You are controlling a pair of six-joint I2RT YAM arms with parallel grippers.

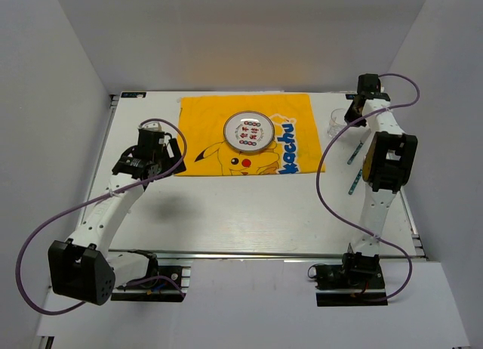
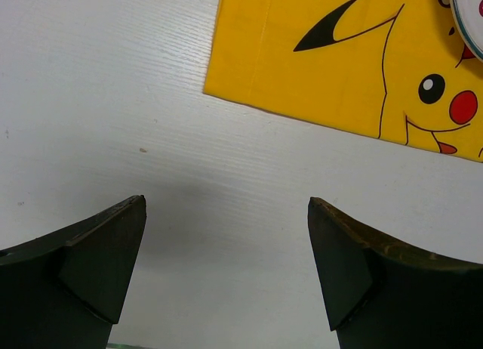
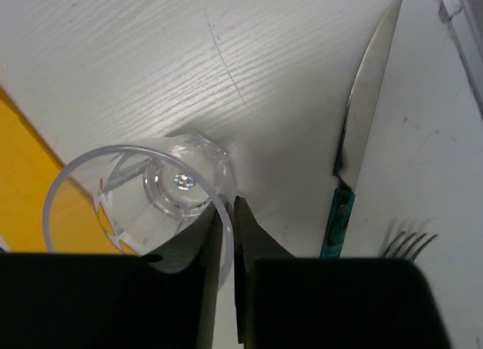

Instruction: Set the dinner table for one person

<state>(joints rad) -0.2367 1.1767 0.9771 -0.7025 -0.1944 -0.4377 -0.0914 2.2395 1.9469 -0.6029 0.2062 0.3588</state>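
The glass stands off the yellow cloth, so it goes outward and sideways with my right gripper onto the cloth's far corner beyond the lettering (image 1: 299, 108) next.
A clear drinking glass (image 3: 143, 190) is held up above the white dinner table (image 1: 249, 213) at the back right, just off the yellow Pikachu cloth (image 1: 219, 130). My right gripper (image 3: 229, 205) is shut on the glass wall, one finger inside the rim and one outside. A patterned plate (image 1: 247, 132) sits on the cloth. A knife (image 3: 366, 115) with a green handle lies right of the glass, and the tines of a fork (image 3: 407, 245) show beside it. My left gripper (image 2: 226, 205) hangs open over bare table near the cloth's left corner, holding nothing.
In the top view the knife (image 1: 355, 151) and fork (image 1: 355, 181) lie along the right side, close to my right arm. A metal rail (image 1: 264, 253) runs along the near edge. White walls close in the table on three sides.
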